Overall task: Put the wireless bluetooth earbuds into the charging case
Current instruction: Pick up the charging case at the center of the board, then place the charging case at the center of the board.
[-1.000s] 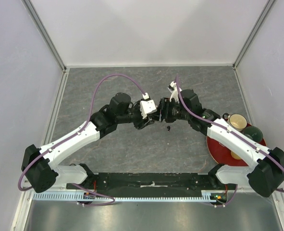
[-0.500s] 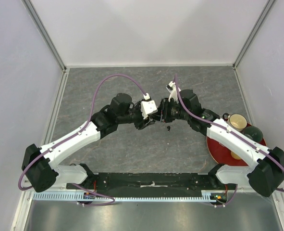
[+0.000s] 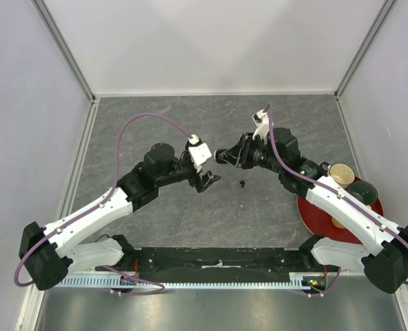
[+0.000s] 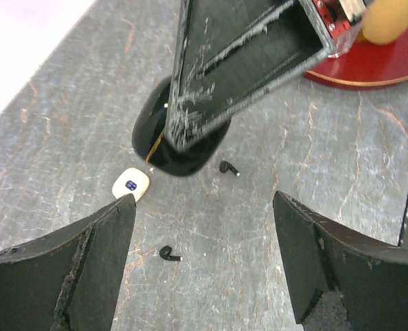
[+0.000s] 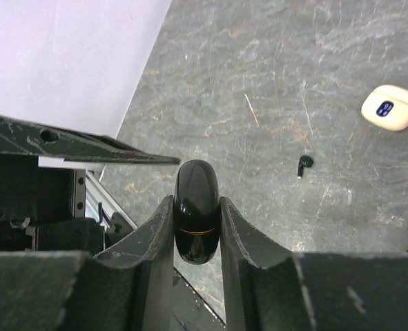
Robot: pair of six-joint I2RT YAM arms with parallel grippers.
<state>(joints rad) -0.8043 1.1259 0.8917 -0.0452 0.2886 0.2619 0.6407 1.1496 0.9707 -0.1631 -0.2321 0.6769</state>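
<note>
My right gripper should next go down and back to the bare tabletop there, clear of the earbuds, to release the black case (image 5: 196, 207).
My right gripper (image 5: 196, 201) is shut on a glossy black charging case (image 5: 196, 207), closed, with a thin orange seam, held above the table. From above, the right gripper (image 3: 226, 156) hangs just right of my left gripper (image 3: 207, 181). The left gripper (image 4: 205, 200) stands open with nothing between its fingers, to the left of the black case (image 4: 183, 141). Two black earbuds (image 4: 228, 167) (image 4: 168, 254) lie loose on the grey table; one earbud (image 5: 304, 163) shows in the right wrist view and one earbud (image 3: 242, 184) from above. A cream charging case (image 4: 130, 186) (image 5: 391, 107) lies shut nearby.
A red plate (image 3: 313, 210) at the right edge carries a cream mug (image 3: 340, 175) and a dark green cup (image 3: 363, 192). Purple cables loop over both arms. White walls close in the table at the back and on both sides.
The two grippers were pressed together; now they are apart. The left gripper has opened and drawn back left, and the right gripper keeps the black case.
</note>
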